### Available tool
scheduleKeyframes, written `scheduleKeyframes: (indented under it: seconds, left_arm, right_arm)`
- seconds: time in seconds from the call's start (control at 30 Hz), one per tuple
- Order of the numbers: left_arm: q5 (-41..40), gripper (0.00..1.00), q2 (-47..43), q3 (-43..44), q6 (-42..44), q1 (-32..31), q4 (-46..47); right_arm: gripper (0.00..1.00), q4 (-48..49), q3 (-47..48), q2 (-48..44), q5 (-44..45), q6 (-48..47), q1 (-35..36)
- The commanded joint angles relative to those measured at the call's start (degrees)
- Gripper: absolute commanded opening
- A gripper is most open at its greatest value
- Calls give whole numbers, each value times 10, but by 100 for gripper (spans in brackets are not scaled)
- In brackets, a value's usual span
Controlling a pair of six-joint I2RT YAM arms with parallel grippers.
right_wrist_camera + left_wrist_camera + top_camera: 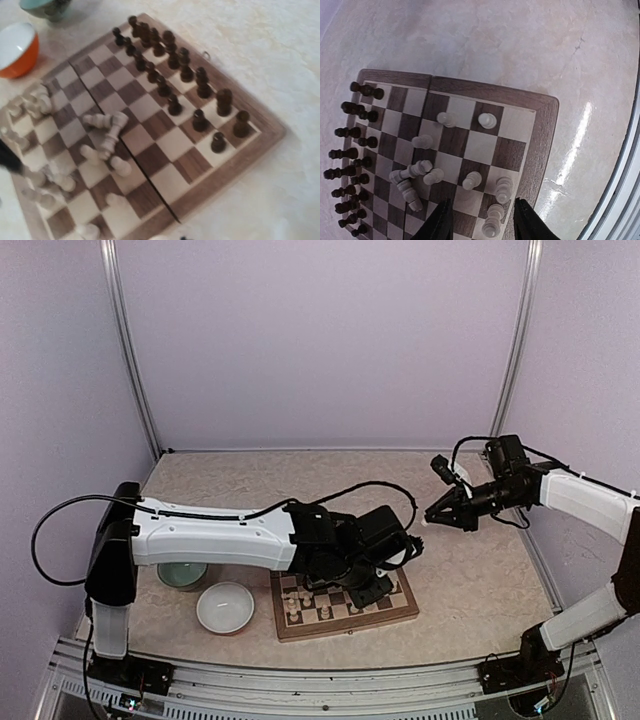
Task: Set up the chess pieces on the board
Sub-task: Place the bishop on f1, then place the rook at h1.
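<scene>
The light corner square [399, 600] is empty, below and back from my right gripper, which will next go back and down there and release the cream piece.
The board [400, 612] lies near the table's front, and in the left wrist view the board [540, 130] fills the lower left. Dark chess pieces [365, 91] stand in two rows along one side. Cream chess pieces [487, 120] stand scattered on the opposite half, and a few cream pieces [410, 172] lie toppled mid-board. My left gripper [482, 222] hovers open over the board's cream corner, its fingers [440, 225] apart well above the cream pieces. My right gripper [430, 518] hangs closed on a cream piece in the air to the right of the board. The right wrist view shows the board [222, 182], not its own fingers.
A white bowl [225, 607] with an orange outside sits just left of the board, and a green bowl [182, 575] is behind it under the left arm. Frame posts and pale walls enclose the table on three sides.
</scene>
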Motion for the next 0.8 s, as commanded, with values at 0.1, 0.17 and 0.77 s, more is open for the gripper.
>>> scheduleKeyframes:
  seconds: [0.1, 0.17, 0.77]
  left_arm:
    - [-89, 55, -143, -21, 30, 58, 46]
    - [-108, 56, -169, -34, 38, 95, 74]
    - [-66, 58, -282, -244, -1, 258, 282]
  right_arm:
    - [3, -28, -37, -61, 109, -78, 81]
    - [3, -25, -52, -72, 135, -94, 115]
    - [3, 30, -121, -35, 256, -132, 316]
